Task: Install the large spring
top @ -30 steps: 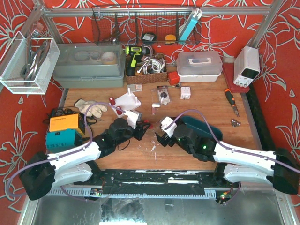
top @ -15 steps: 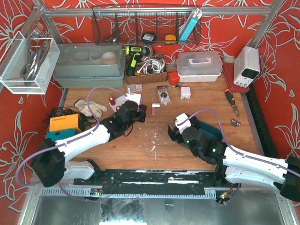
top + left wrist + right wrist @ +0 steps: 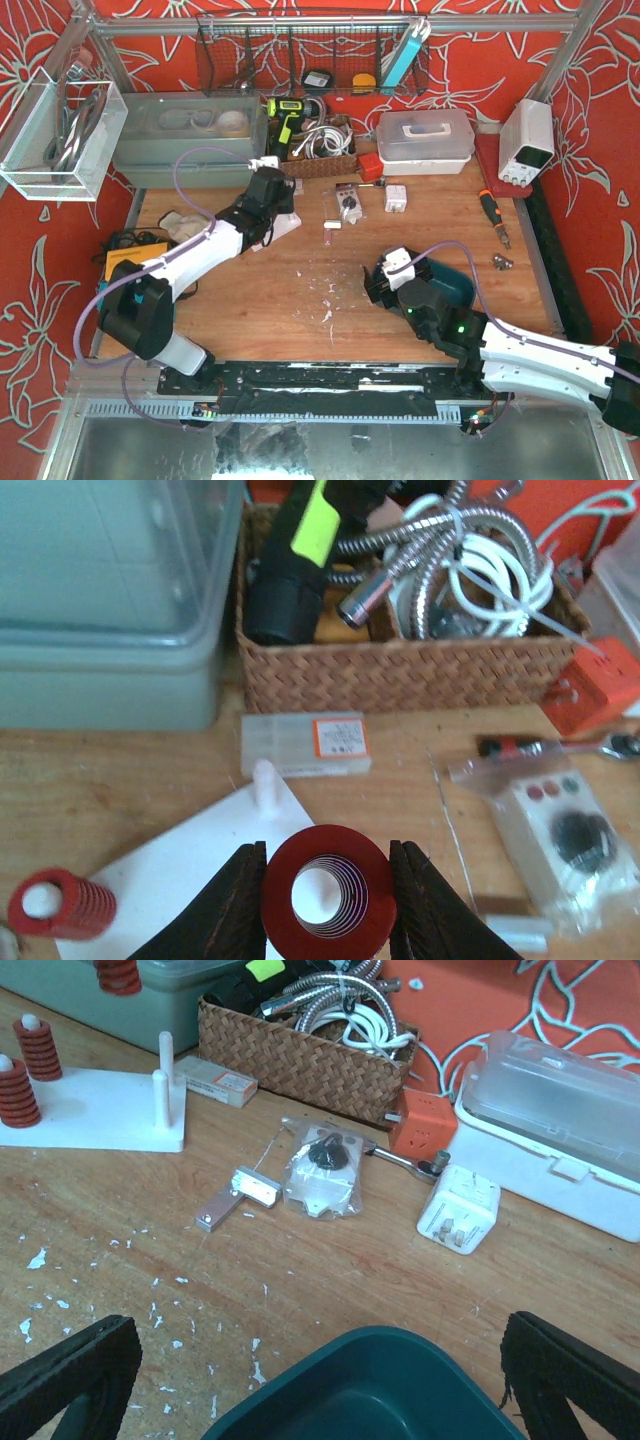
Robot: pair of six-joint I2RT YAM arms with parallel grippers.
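Note:
The far bare peg (image 3: 265, 784) is below and outward of my left gripper. My left gripper should move outward next, then go down and release the large spring on it.
The large spring (image 3: 326, 895), a red coil seen end-on, sits between the black fingers of my left gripper (image 3: 326, 900), which is shut on it. Through its bore shows the white peg base (image 3: 190, 880); a bare white peg (image 3: 265, 780) stands just beyond. A smaller red spring (image 3: 60, 905) stands on the base at the left. In the top view my left gripper (image 3: 268, 190) hovers over the base (image 3: 287, 222) at the back of the table. In the right wrist view the base (image 3: 90, 1110) carries two red springs (image 3: 38, 1048) and bare pegs (image 3: 165, 1055). My right gripper (image 3: 320, 1390) stands open.
A teal bin (image 3: 370, 1390) lies under my right gripper. A wicker basket (image 3: 400, 670) of hoses and a grey lidded box (image 3: 100, 590) stand behind the base. A bagged part (image 3: 322, 1170), a metal bracket (image 3: 238, 1195), a white plug (image 3: 458, 1208) and an orange block (image 3: 422, 1128) lie mid-table.
My left arm has swung from the table's middle to the back, carrying the large spring over the white base. My right arm has drawn back to the right, over the teal bin.

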